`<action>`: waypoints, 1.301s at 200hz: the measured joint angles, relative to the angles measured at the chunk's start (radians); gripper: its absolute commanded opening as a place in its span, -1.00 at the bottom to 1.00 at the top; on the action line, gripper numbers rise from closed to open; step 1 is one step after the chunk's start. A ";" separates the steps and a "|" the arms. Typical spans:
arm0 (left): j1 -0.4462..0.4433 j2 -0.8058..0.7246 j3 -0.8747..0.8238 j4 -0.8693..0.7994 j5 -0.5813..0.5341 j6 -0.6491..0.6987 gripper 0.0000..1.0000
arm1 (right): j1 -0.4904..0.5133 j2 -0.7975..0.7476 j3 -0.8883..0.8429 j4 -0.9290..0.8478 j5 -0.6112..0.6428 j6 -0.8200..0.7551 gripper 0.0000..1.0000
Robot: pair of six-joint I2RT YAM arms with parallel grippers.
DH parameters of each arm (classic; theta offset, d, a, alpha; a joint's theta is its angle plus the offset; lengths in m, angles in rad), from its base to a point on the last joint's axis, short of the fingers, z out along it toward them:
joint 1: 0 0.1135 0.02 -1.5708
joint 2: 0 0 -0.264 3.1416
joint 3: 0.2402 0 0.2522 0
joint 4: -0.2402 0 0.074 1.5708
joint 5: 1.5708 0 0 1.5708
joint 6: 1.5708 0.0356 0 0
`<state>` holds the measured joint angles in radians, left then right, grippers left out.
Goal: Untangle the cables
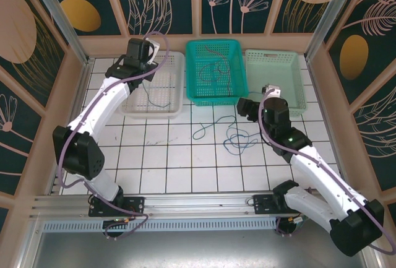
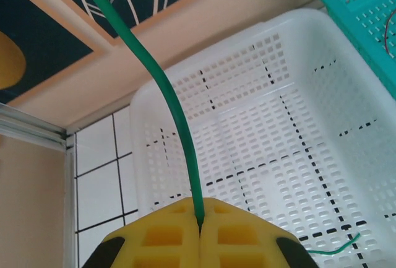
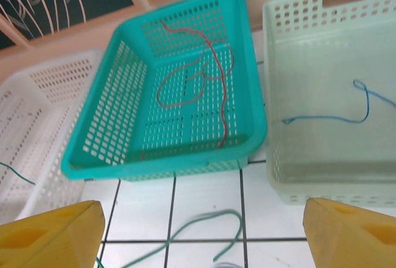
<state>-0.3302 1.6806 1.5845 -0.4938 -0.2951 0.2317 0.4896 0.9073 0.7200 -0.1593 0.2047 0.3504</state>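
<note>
The thin green cable [image 2: 174,110] already has its lower part on the white basket's bottom. The left gripper moves down toward the basket's middle next and releases the cable.
My left gripper [image 2: 201,220] is shut on a thin green cable [image 2: 174,110] that rises from between its yellow fingers; it hovers over the back of the white basket [image 1: 132,106]. The cable's lower part trails into that basket [image 1: 156,98]. A red cable [image 3: 204,76] curls inside the teal basket [image 3: 93,156]. A blue cable [image 3: 352,114] lies in the pale green basket [image 3: 275,175]. A green cable [image 3: 207,224] and a blue one [image 1: 240,139] lie loose on the tiles in front of the baskets. My right gripper [image 3: 201,231] is open above them, holding nothing.
The three baskets stand side by side along the back wall [image 1: 198,44]. Metal frame posts [image 1: 59,26] rise at the back corners. The white tiled table [image 1: 185,169] stretches from the baskets to the arm bases.
</note>
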 measured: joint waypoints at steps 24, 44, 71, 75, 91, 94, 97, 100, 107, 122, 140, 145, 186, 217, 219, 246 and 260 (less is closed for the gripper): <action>0.010 0.079 0.060 -0.044 0.011 -0.002 -1.00 | -0.007 0.029 -0.002 -0.019 -0.016 0.000 0.69; 0.010 0.173 0.135 -0.092 0.029 -0.010 -1.00 | -0.020 0.053 -0.002 -0.035 -0.023 0.000 0.69; 0.012 0.286 0.205 -0.160 0.083 -0.022 -1.00 | -0.037 0.089 -0.011 -0.043 -0.032 0.000 0.69; 0.013 0.303 0.216 -0.170 0.090 -0.024 -1.00 | -0.038 0.093 -0.013 -0.045 -0.034 0.000 0.69; 0.016 0.360 0.250 -0.193 0.118 -0.028 -1.00 | -0.039 0.111 -0.020 -0.055 -0.043 0.000 0.69; 0.016 0.368 0.256 -0.199 0.124 -0.029 -1.00 | -0.039 0.114 -0.021 -0.056 -0.045 0.000 0.69; 0.018 0.378 0.262 -0.204 0.128 -0.030 -1.00 | -0.039 0.117 -0.023 -0.056 -0.047 0.000 0.69; 0.019 0.389 0.271 -0.211 0.132 -0.031 -1.00 | -0.039 0.118 -0.023 -0.057 -0.048 0.000 0.69; 0.021 0.409 0.285 -0.222 0.136 -0.035 -0.99 | -0.039 0.122 -0.024 -0.058 -0.049 0.000 0.69; 0.030 0.447 0.309 -0.240 0.141 -0.043 -0.74 | -0.042 0.126 -0.026 -0.058 -0.053 0.000 0.69; 0.040 0.473 0.314 -0.247 0.142 -0.065 -0.29 | -0.050 0.128 -0.026 -0.058 -0.058 0.000 0.70; 0.043 0.477 0.314 -0.250 0.143 -0.061 -0.22 | -0.052 0.130 -0.026 -0.058 -0.061 0.000 0.70; 0.050 0.480 0.335 -0.263 0.148 -0.091 0.50 | -0.063 0.162 -0.026 -0.058 -0.096 -0.005 0.67; 0.048 0.480 0.348 -0.262 0.110 -0.129 0.97 | -0.063 0.210 -0.026 -0.057 -0.175 -0.037 0.57; 0.048 0.480 0.348 -0.262 0.107 -0.129 0.97 | -0.062 0.213 -0.026 -0.057 -0.183 -0.042 0.56; 0.048 0.480 0.348 -0.262 0.088 -0.149 0.97 | -0.022 0.233 -0.027 -0.028 -0.260 -0.071 0.57; 0.048 0.480 0.347 -0.262 0.085 -0.159 0.97 | 0.024 0.253 -0.029 0.008 -0.285 -0.082 0.58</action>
<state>-0.2821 2.1609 1.9312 -0.7559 -0.2100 0.0731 0.5137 1.1599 0.6907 -0.1516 -0.0803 0.2680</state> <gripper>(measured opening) 0.985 0.788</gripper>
